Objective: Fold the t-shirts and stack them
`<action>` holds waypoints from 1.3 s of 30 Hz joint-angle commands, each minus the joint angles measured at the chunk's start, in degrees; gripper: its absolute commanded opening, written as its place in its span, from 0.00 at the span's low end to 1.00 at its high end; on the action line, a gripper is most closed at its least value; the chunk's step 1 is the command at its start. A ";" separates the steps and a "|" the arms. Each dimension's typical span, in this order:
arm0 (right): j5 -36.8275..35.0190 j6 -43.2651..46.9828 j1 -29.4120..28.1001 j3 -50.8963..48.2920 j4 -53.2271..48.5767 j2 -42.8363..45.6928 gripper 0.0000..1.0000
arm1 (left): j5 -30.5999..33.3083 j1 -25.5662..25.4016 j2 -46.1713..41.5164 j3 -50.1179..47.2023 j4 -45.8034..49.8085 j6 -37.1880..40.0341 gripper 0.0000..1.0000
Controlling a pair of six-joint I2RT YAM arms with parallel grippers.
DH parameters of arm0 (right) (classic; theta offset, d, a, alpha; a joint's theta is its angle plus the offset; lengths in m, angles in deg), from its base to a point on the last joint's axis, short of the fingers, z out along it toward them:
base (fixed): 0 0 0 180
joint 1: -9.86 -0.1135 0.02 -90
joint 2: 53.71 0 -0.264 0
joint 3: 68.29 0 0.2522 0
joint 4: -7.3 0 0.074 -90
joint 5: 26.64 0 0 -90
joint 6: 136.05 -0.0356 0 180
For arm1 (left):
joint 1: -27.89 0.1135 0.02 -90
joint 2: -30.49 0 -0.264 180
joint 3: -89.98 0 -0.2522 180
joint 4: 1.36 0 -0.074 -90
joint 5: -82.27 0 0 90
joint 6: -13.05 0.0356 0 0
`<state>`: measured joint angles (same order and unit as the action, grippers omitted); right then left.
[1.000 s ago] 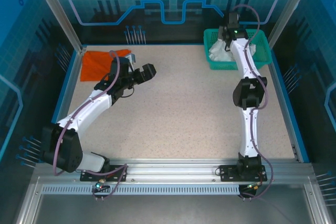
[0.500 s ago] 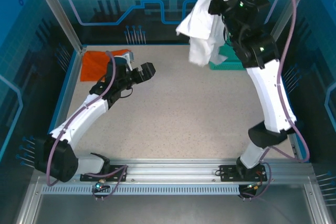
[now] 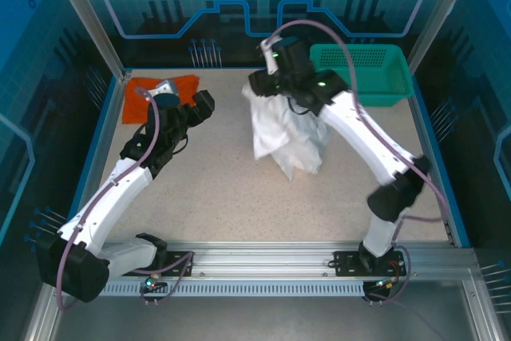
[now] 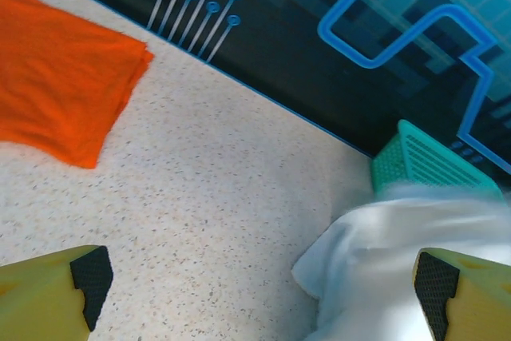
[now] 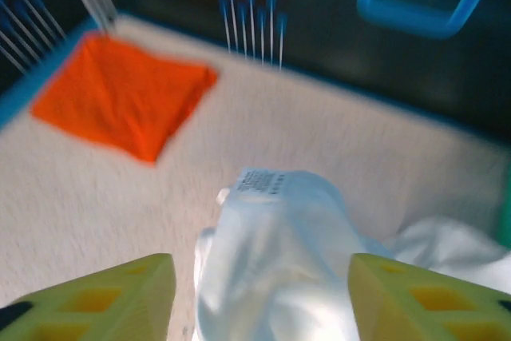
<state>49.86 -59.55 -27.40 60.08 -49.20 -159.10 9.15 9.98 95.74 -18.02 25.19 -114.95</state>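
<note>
My left gripper swings back toward the base, across and down to the white t-shirt's near tip next, where the tip juts free.
The white t-shirt is still in the air, crumpled, above the table's middle back; its label faces up. Just above the shirt's upper left end, my right gripper stands open; in the right wrist view, the right gripper has its yellow fingers wide apart with the cloth bunched loosely between them. The orange-red t-shirt lies folded flat in the back left corner, the same orange-red t-shirt showing in the left wrist view. Beside its right edge hovers my left gripper, open, and the left gripper has nothing between its fingers.
A teal mesh basket stands at the back right corner, and the basket sits just behind the white cloth. Blue rails edge the table on the left, back and right. Speckled tabletop stretches in front of both shirts.
My right arm lifted the white shirt out of the basket, swung it left and up over the table's middle, and its jaws opened. The left arm shifted slightly back and left.
</note>
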 commanded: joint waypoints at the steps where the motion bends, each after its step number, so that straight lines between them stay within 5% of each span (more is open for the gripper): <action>1: 0.12 -3.88 -0.30 1.66 -11.16 -1.48 0.69 | 2.34 -0.35 0.20 -0.27 4.89 -5.71 0.99; 8: 4.11 -11.06 4.21 -26.93 2.41 22.76 0.85 | -13.04 -3.80 0.39 -0.88 10.04 -9.57 0.99; 15: 13.05 -20.88 25.89 -54.83 5.88 37.49 0.80 | -20.38 -24.70 7.63 -9.46 0.17 -21.18 0.94; 20: 15.88 -21.92 34.49 -68.24 11.02 43.12 0.78 | -19.50 -35.11 21.70 -4.67 -6.20 -30.65 0.91; 32: 17.98 -21.31 36.33 -74.08 15.21 44.10 0.78 | -14.19 -36.77 39.54 4.57 -10.53 -45.11 0.73; 37: 17.38 -21.74 36.38 -74.84 16.43 44.15 0.78 | -13.98 -36.84 44.17 7.90 -9.96 -46.01 0.55; 39: 16.81 -21.92 36.47 -75.00 16.82 44.04 0.78 | -13.22 -36.80 44.85 7.94 -10.49 -46.16 0.40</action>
<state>66.83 -80.62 8.05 -14.41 -34.12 -115.73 -5.86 -26.66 139.19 -11.58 14.55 -159.78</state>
